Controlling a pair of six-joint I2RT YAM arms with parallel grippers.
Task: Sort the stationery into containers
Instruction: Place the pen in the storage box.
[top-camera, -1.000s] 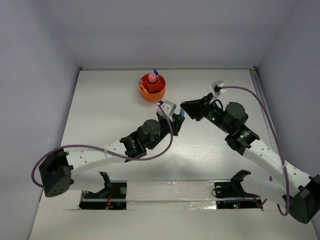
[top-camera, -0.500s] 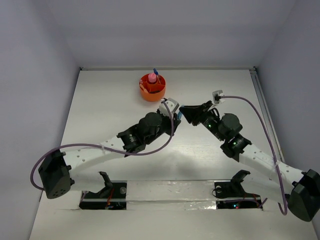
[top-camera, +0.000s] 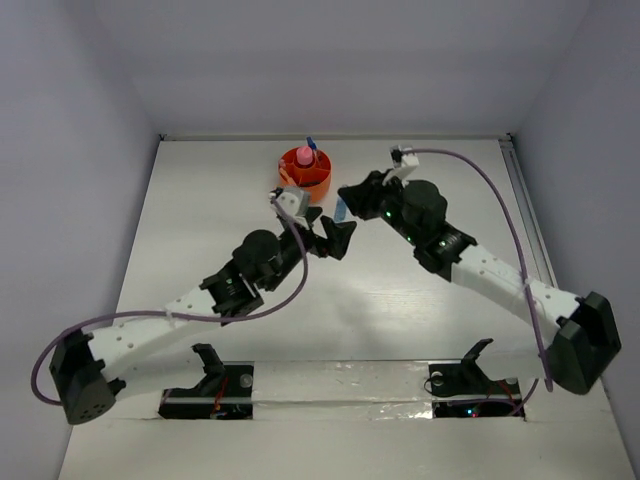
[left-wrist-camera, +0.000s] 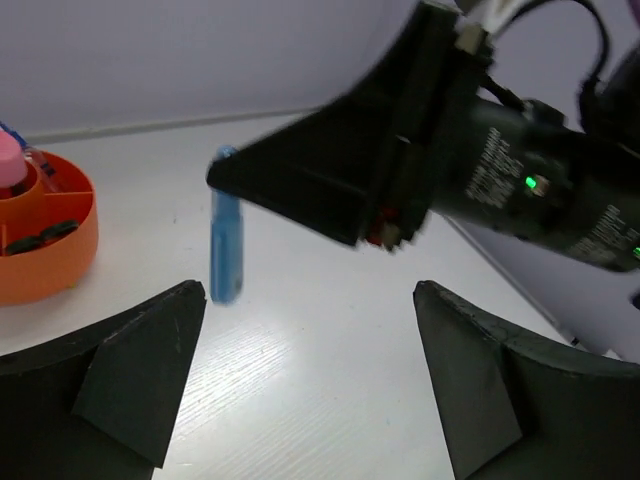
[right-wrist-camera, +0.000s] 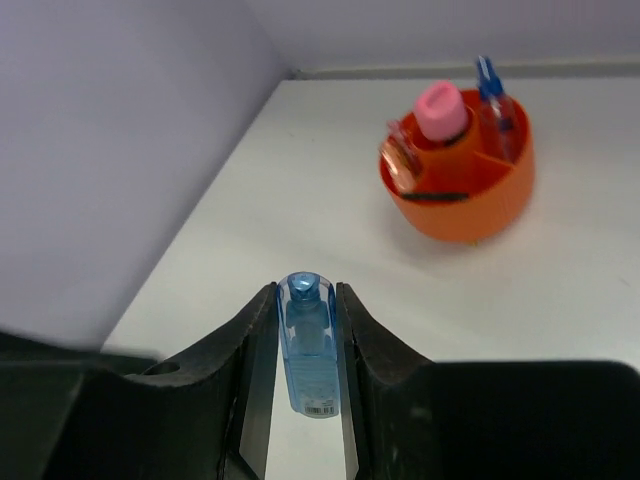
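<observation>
Next, my right gripper takes the tube (top-camera: 341, 211) left in the top view to the tub, lowers it into the tub's section holding the clear piece (top-camera: 288, 176) and releases.
A blue translucent tube (right-wrist-camera: 308, 350) is clamped between the fingers of my right gripper (right-wrist-camera: 306, 292), which is shut on it above the table. From above, the right gripper (top-camera: 347, 200) holds the tube (top-camera: 341, 211) just right of the orange tub (top-camera: 300, 190). My left gripper (top-camera: 336, 238) sits just below it, open and empty. In the left wrist view the left gripper (left-wrist-camera: 310, 292) gapes wide over bare table, the tube (left-wrist-camera: 225, 250) hanging beyond its left finger. The tub (right-wrist-camera: 470, 210) holds a pink-capped piece (right-wrist-camera: 440, 110) and a blue pen (right-wrist-camera: 490, 80).
The tub (left-wrist-camera: 60, 260) has inner dividers and dark pieces in one compartment. Grey walls enclose the white table (top-camera: 200, 220) on three sides. Both arms reach in close together near the tub. Two black fixtures (top-camera: 455, 378) sit at the near edge.
Both grippers met on the blue tube a second ago. My left gripper has opened and let go of it, drawing back left. My right arm has carried the tube left toward the tub.
</observation>
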